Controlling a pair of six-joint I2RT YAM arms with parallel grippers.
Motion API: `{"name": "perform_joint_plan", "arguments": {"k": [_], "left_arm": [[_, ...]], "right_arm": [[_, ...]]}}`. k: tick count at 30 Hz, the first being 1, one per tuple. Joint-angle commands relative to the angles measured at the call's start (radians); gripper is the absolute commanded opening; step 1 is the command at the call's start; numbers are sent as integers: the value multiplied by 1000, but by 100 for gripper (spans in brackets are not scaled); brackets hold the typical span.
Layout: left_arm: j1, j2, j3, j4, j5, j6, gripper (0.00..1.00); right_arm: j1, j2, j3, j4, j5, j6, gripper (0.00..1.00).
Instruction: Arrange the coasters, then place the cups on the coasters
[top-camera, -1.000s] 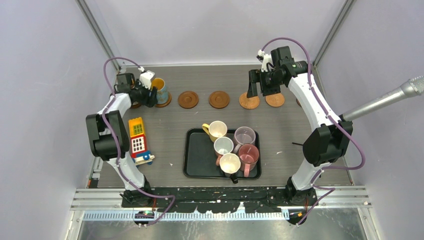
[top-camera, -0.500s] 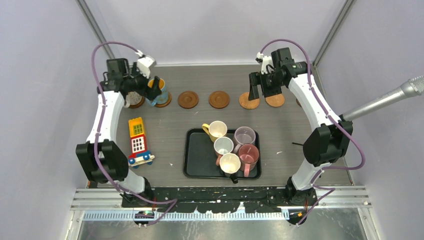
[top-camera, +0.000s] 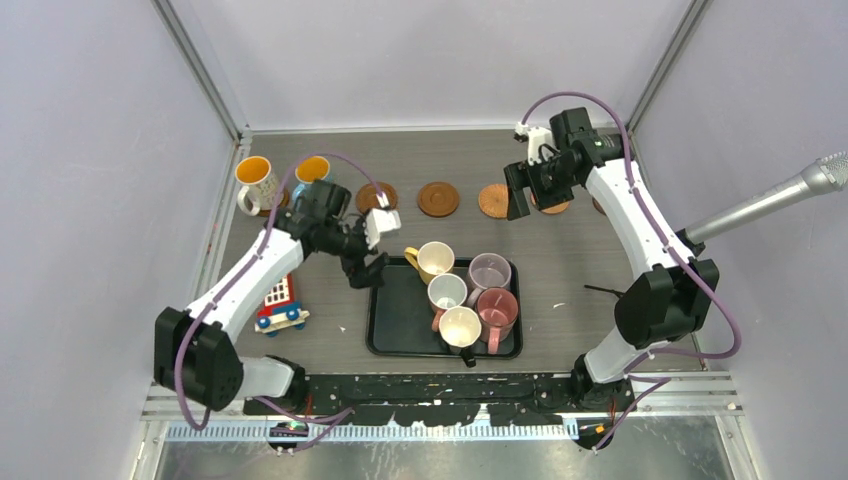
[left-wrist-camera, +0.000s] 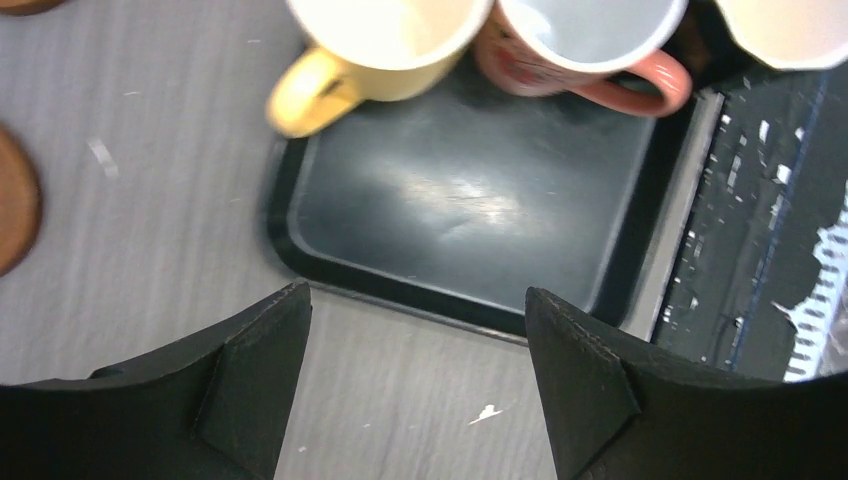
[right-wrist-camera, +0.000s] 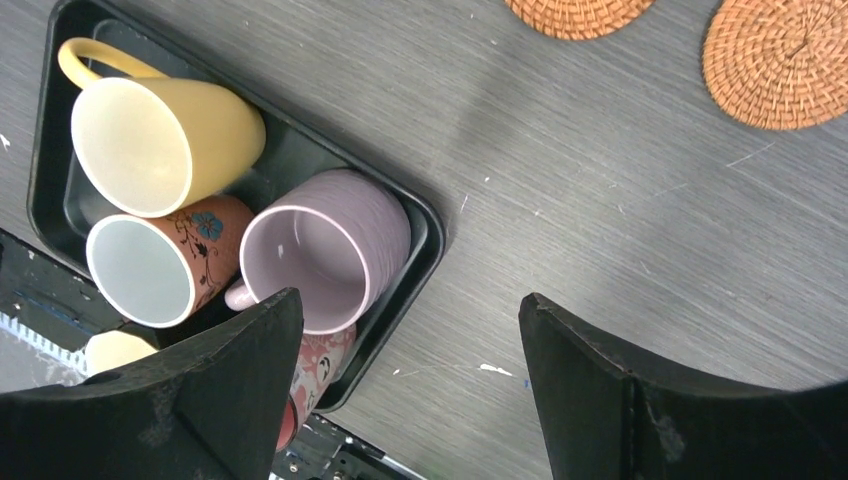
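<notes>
I will lower my left gripper next, to the right in the top view, onto the yellow cup's handle (top-camera: 411, 257) (left-wrist-camera: 312, 94). The handle is below my gripper on that side and sticks out clear.
Five cups stand in the black tray (top-camera: 392, 322): yellow (top-camera: 434, 260), lilac (top-camera: 489, 271), a floral salmon one (top-camera: 447, 293), pink (top-camera: 497, 308) and cream (top-camera: 460, 327). A white cup (top-camera: 253, 178) and a blue cup (top-camera: 312, 170), both orange inside, stand at the back left. Brown coasters (top-camera: 438, 198) (top-camera: 493, 200) lie in a row along the back. My left gripper (top-camera: 362, 268) hangs open and empty over the tray's left edge (left-wrist-camera: 300, 235), near the yellow cup (left-wrist-camera: 380, 40). My right gripper (top-camera: 520, 195) is open above the coaster row, and its camera sees the lilac cup (right-wrist-camera: 320, 250).
A yellow toy block (top-camera: 278, 295) lies on the table left of the tray, partly under my left arm. A grey microphone (top-camera: 790, 195) reaches in from the right. Two woven coasters (right-wrist-camera: 578, 12) (right-wrist-camera: 780, 60) show in the right wrist view.
My left arm has let go of the blue cup at the back left and swung right and nearer, to the tray's left edge, with its jaws wider. My right gripper shifted slightly.
</notes>
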Motion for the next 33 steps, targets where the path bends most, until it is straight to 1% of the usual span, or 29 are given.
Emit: {"name": "perform_joint_plan", "arguments": {"k": [1, 3, 5, 7, 13, 18, 23, 28, 31, 33], "left_arm": [[-97, -95, -116, 119, -22, -29, 80], [-107, -87, -130, 161, -19, 5, 81], [-108, -42, -100, 180, -39, 51, 81], [-101, 36, -44, 162, -42, 126, 81], [-98, 231, 127, 89, 25, 331, 80], [-99, 357, 248, 32, 35, 402, 79], [-119, 409, 273, 11, 58, 471, 76], [-150, 411, 251, 2, 65, 500, 68], [-162, 404, 230, 8, 61, 464, 62], [-164, 392, 214, 24, 61, 410, 57]], "right_arm": [[-7, -69, -34, -18, -4, -32, 84], [-8, -78, -47, -22, -12, -36, 84], [-8, -80, -52, -28, -21, -36, 84], [-7, -83, -54, -30, -28, -36, 84], [-7, -81, -43, -29, -31, -35, 84], [-10, -89, -21, -17, -28, 8, 84], [-15, -96, -23, -5, -26, 31, 84], [-22, -94, -23, -4, -24, 33, 84], [-26, -88, -20, -5, -24, 31, 84], [-27, -84, -17, -5, -24, 31, 84]]}}
